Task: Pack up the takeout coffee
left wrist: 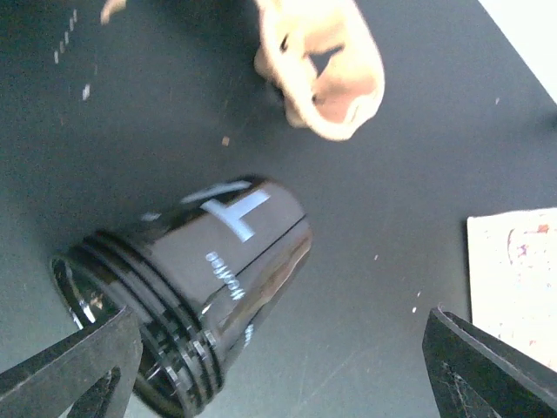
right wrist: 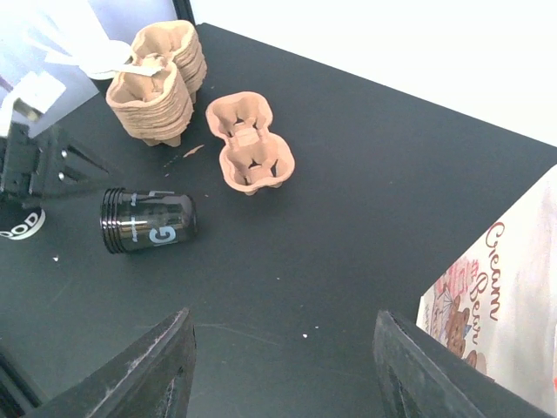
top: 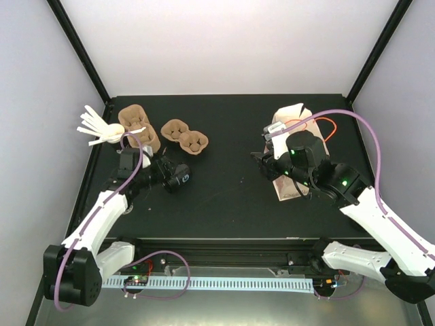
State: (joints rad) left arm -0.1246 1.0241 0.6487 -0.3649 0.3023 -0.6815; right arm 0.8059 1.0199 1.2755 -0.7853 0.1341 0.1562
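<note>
Next, my left gripper will lower one fingertip into the stack of empty black cups below it and close on the stacked rims (top: 170,185) (left wrist: 184,366).
A stack of empty cups, black with white lettering, lies on its side on the black table. Its ribbed rim end points toward my left gripper's left finger (left wrist: 74,370). My left gripper (left wrist: 278,370) is open wide and the cup stack rests loose below the fingers, close to the left one. The right wrist view shows the same cup (right wrist: 146,232) stack lying apart from the left arm's hand (right wrist: 26,174). From above the cup (top: 179,178) stack sits just past the left gripper (top: 166,171). My right gripper (right wrist: 283,370) hangs open over bare table, holding nothing.
A stack of brown pulp carriers (right wrist: 157,83) stands at the back left, with white stirrer sticks (top: 102,127) beside it. A single two-cup carrier (right wrist: 250,144) lies near the cup stack. A printed paper bag (right wrist: 496,305) lies under the right arm (top: 292,153).
</note>
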